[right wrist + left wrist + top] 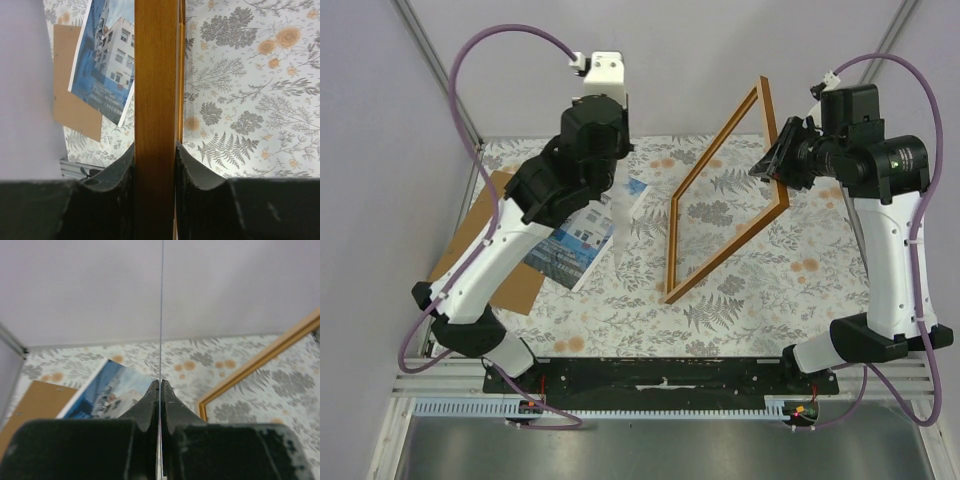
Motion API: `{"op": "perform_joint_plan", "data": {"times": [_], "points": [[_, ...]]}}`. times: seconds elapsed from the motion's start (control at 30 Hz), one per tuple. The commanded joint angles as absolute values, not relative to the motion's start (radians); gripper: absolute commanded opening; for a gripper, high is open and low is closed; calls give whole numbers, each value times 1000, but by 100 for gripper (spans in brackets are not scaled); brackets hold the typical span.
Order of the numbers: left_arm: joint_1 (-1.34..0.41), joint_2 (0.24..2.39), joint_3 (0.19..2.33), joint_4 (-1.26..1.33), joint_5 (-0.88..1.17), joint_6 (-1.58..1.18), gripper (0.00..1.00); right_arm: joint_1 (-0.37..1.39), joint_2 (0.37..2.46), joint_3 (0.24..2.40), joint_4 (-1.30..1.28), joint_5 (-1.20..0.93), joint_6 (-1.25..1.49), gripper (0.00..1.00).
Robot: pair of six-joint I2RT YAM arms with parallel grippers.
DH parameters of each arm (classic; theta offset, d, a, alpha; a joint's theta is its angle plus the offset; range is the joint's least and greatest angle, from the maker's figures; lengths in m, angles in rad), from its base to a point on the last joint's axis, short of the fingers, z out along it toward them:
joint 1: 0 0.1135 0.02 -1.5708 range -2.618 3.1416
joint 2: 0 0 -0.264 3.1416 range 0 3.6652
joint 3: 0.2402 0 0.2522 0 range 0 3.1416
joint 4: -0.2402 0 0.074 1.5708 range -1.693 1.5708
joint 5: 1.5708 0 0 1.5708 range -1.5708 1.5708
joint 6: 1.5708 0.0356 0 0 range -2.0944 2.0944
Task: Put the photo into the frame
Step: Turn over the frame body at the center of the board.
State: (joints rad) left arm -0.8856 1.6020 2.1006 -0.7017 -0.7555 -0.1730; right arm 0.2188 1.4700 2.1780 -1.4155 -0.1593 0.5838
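Next I should bring the frame's bar down in my right gripper flat onto the bare floral cloth (pixel 256 34) below and release, because the frame still stands tilted up.
The photo (pixel 572 243) of blue-and-white buildings lies face up on the floral table, partly under my left arm; it also shows in the wrist views (pixel 107 392) (pixel 107 60). My right gripper (pixel 776 160) (pixel 155 145) is shut on a rail of the orange-brown frame (pixel 728 251) (pixel 155 75). The frame is tilted up, with its near corner resting on the table. My left gripper (pixel 160 382) is shut on a thin clear sheet (pixel 161 315), seen edge-on, above the photo's far right corner and left of the frame (pixel 260 357).
A plain brown backing board (pixel 480 240) (pixel 70 95) lies at the table's left edge, partly under the photo. The floral cloth (pixel 740 300) covers the table. Lilac walls close the left, back and right sides.
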Motion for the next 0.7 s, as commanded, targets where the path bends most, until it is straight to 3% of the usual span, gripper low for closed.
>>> {"op": "perform_joint_plan", "data": {"times": [0.0,0.67], "points": [[-877,1506,2161,-571,-997,41,2,218,1473,2143,-1229,-250,624,0],[-874,1497,2175,-635,-1003,26,2,-28,1335,1488,-477,-728,804,0]]}}
